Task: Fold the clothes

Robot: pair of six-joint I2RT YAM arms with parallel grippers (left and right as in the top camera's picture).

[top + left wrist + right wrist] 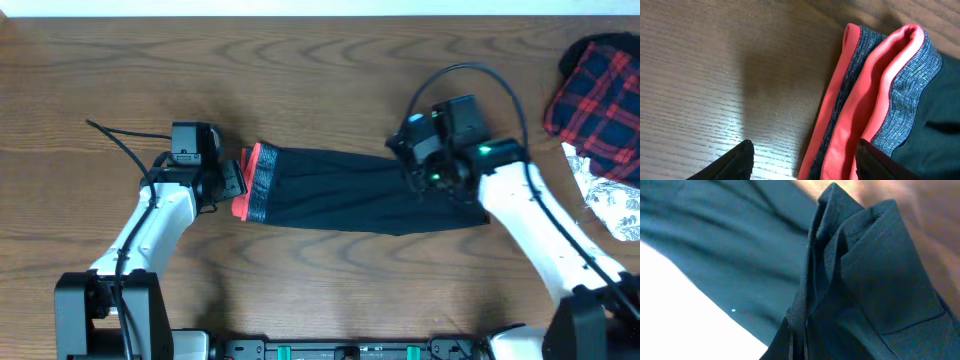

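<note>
I should next bring my right gripper down and toward the waistband (255,182), onto the trousers' flat middle (385,201), and let go of the fabric, as I am still holding the bunched black fold up.
The clothes, a pair of black trousers (340,190), lie stretched left to right across the middle of the table. Their grey-flecked waistband (255,182) with its red-orange edge points left. My left gripper (232,182) stands open at that end. In the left wrist view the waistband (875,90) shows doubled layers; my left gripper (805,149) has one finger over bare wood and the other over the red edge. My right gripper (435,175) is over the leg end, shut on a bunched fold of the black fabric (865,270), which hangs from the right gripper (800,345).
A red-and-black plaid garment (600,90) lies at the far right, with a white floral cloth (612,205) just in front of it. The left arm's black cable (120,140) trails over the wooden table (300,80).
</note>
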